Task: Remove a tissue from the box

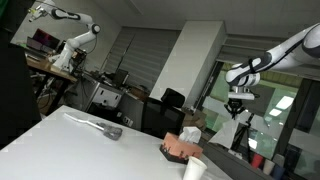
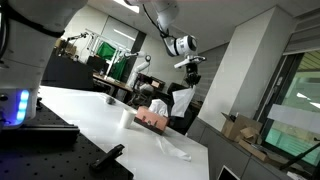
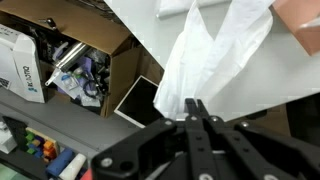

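The tissue (image 2: 180, 98) hangs clear of the box, so next I need to lower my gripper toward the other white sheet (image 2: 173, 148) below it on the tabletop and let go of the tissue.
My gripper (image 3: 195, 106) is shut on the tissue (image 3: 215, 55), a white crumpled sheet that hangs from the fingertips. In both exterior views the gripper (image 1: 237, 101) (image 2: 190, 70) is high above the table, off to one side of the box, with the tissue (image 1: 243, 129) (image 2: 180, 98) dangling under it, clear of the box. The box (image 1: 179, 149) (image 2: 152, 118), low with a pinkish-red top, sits on the white table (image 1: 90, 155). Its corner shows at the top right of the wrist view (image 3: 301, 20).
A white cup (image 1: 195, 168) stands next to the box. A long grey object (image 1: 100, 125) lies further along the table. Another white sheet (image 2: 176, 151) lies on the table. An open cardboard box of clutter (image 3: 85, 65) is on the grey ledge beside the table edge.
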Motion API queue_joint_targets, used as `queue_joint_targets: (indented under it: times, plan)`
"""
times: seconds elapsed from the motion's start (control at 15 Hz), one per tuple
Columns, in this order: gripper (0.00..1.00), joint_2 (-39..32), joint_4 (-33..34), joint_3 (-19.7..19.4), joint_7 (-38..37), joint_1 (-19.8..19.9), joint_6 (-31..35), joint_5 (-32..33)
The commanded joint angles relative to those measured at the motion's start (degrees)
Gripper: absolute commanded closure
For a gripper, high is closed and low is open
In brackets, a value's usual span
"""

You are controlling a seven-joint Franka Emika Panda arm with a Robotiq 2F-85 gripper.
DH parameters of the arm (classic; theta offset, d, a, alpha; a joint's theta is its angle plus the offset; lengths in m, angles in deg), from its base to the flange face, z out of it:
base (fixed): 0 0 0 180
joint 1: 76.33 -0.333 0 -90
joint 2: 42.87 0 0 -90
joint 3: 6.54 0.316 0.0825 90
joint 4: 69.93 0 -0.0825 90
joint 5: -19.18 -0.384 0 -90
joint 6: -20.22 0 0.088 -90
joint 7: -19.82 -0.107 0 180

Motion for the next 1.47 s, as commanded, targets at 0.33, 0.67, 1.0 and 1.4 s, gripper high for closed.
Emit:
queue_joint_targets:
  times: [0.33,0.67,1.0,1.4]
  plan:
    - [1.0,-10.31,5.81,3.62,22.57,7.68,-17.09,-4.35]
    - [1.0,-18.2,13.94,2.63,25.54,5.89,-33.37,0.31]
    - [1.0,-24.21,20.05,2.29,26.33,3.84,-35.55,6.21]
    - [1.0,-29.84,24.88,1.22,21.09,1.78,-28.57,9.33]
